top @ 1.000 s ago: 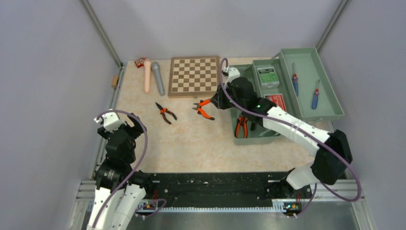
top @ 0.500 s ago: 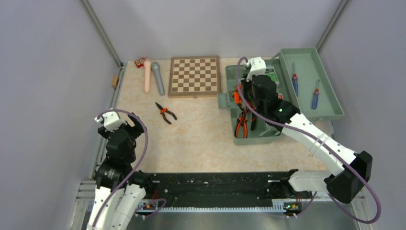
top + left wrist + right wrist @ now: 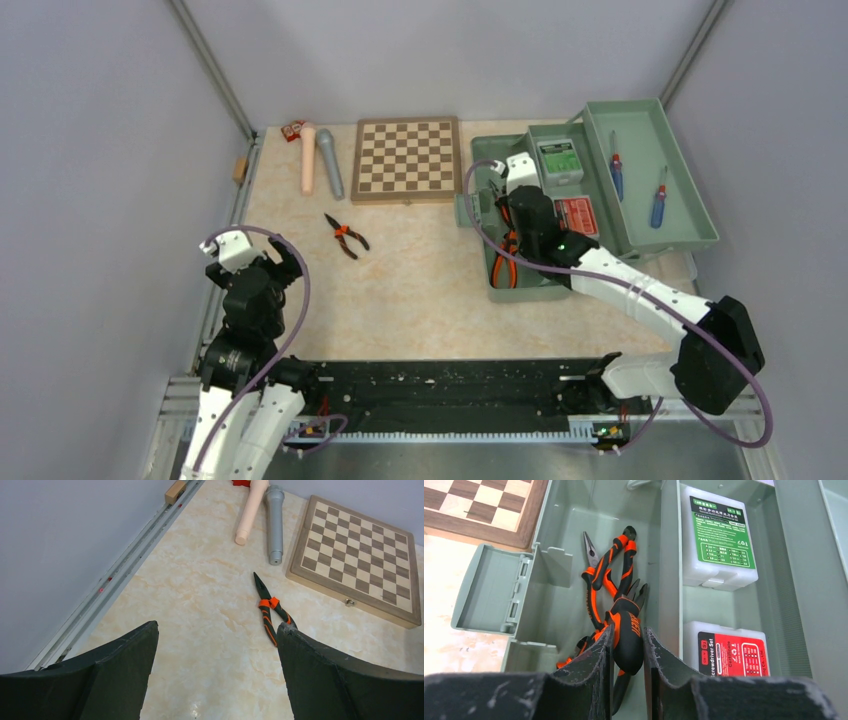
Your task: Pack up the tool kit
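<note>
Next, my right gripper lowers slightly over the other pliers in the main section below and releases the handle of the orange-and-black pliers among these matching tools.
The sage-green toolbox stands open at the right, with two screwdrivers in its fold-out tray. My right gripper hangs in the main compartment, shut on the handle of orange-and-black pliers. Other pliers lie in the compartment beneath. A green-labelled box and a red-labelled box sit in the neighbouring tray. One more pair of pliers lies on the table, also in the left wrist view. My left gripper is open and empty, near the left edge.
A brown chessboard lies at the back middle. A pink cylinder and a grey cylinder lie left of it. A metal rail runs along the table's left edge. Grey walls close in both sides.
My right gripper carried the pliers from the table by the chessboard over to the toolbox, then drew back a little towards me inside the main compartment. The left arm has not moved.
</note>
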Controlling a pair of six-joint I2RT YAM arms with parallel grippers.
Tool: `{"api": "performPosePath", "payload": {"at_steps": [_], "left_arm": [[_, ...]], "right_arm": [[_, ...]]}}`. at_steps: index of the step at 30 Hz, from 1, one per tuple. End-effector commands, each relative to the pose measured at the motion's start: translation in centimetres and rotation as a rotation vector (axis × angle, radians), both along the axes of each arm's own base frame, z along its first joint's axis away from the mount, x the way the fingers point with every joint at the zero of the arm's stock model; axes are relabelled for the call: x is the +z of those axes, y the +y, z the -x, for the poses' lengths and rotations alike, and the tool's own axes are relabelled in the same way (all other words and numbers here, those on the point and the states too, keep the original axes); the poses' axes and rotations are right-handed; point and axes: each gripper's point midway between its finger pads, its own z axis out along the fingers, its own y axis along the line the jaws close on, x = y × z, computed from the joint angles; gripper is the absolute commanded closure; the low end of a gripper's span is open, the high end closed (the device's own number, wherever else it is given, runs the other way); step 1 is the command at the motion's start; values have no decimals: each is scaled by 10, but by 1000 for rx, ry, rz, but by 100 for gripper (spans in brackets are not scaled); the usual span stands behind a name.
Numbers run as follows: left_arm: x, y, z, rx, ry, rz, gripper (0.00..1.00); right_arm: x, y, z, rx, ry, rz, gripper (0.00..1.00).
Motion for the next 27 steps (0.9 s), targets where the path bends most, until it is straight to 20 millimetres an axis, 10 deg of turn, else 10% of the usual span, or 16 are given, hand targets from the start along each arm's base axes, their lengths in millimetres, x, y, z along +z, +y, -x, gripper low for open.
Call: {"api": "performPosePath", "payload": {"at_steps": [1, 12, 18, 27], "left_arm": [[5, 0, -5, 4, -18, -6, 8], [0, 3, -7, 21, 8, -16, 8], [-5, 2, -9, 23, 31, -19, 8], [-16, -2, -16, 11, 85, -20, 8]], "right_arm": [[-8, 5, -1, 15, 17, -39, 100], [-43, 53, 41, 223, 268, -272, 81], [-60, 33, 54, 137, 320, -261, 79], [-59, 12, 63, 38, 334, -240, 47]]}}
